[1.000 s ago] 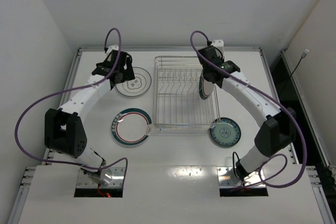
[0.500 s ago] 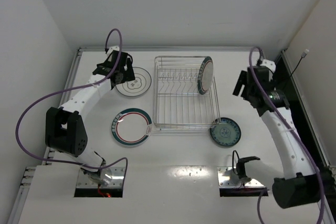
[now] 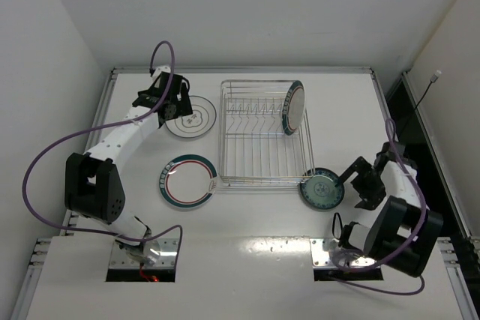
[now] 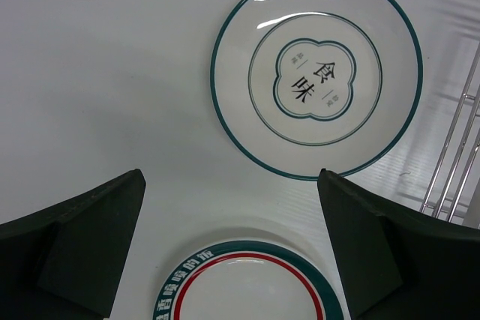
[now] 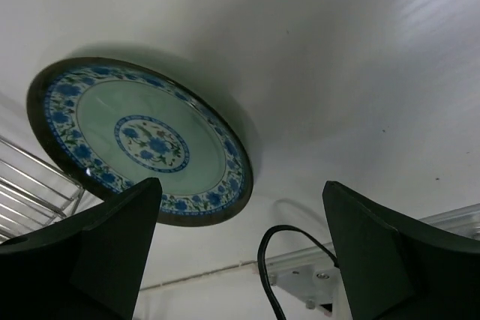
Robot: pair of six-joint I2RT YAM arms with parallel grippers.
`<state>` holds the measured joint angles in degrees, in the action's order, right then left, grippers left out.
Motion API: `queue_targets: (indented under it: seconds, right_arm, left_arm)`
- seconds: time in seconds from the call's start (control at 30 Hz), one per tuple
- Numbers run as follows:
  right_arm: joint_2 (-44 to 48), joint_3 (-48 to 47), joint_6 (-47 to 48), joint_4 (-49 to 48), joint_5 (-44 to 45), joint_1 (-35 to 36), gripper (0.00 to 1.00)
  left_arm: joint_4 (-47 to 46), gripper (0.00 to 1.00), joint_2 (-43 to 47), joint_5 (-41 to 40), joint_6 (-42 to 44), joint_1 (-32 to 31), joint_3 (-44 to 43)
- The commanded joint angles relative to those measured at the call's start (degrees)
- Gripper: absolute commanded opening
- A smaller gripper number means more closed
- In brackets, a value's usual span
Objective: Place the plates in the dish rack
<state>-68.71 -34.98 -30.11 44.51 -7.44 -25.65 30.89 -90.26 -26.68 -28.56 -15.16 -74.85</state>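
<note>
My right gripper is to move down next and toward the small blue patterned plate (image 3: 322, 189), onto the plate's near rim, because that rim is clear of the rack (image 3: 262, 140) wires.
The dish rack (image 3: 262, 140) stands mid-table, and a teal-rimmed plate (image 3: 293, 108) stands on edge at its far right end. A white plate with a dark centre motif (image 3: 190, 118) (image 4: 315, 73) lies left of the rack. Below it lies the green-rimmed, red-ringed plate (image 3: 187, 181) (image 4: 247, 286). My left gripper (image 3: 171, 103) (image 4: 232, 252) hovers open above the gap between these two. The small blue patterned plate (image 3: 322, 189) (image 5: 139, 140) lies by the rack's near right corner. My right gripper (image 3: 361, 185) (image 5: 240, 252) is open just right of it, holding nothing.
Rack wires (image 4: 457, 162) show at the right edge of the left wrist view and at the lower left (image 5: 30, 192) of the right wrist view. A black cable (image 5: 292, 260) and a metal base bracket (image 5: 315, 282) lie below the right gripper. The table's right edge (image 3: 390, 110) is close.
My right gripper let go of the teal-rimmed plate, leaving it on edge in the rack, opened, and swung right and down to beside the small blue plate. The left arm stayed still.
</note>
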Motion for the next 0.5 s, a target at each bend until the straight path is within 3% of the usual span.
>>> queue_targets:
  seconds: [0.0, 0.17, 0.47]
  right_arm:
    - [-1.16, 0.00, -0.48, -2.68, -7.76, -2.04, 0.86]
    - [-4.49, 1.23, 0.05, -4.60, -6.71, -2.65, 0.86]
    - [-11.44, 6.59, 3.04, -9.52, -13.21, -6.08, 0.84]
  left_arm:
    - [-0.31, 1.00, 0.35, -1.97, -0.27, 0.22, -2.14]
    - [-0.31, 1.00, 0.87, -1.98, 0.26, 0.22, -2.14]
    - [-0.31, 1.00, 0.35, -2.50, 0.26, 0.22, -2.14]
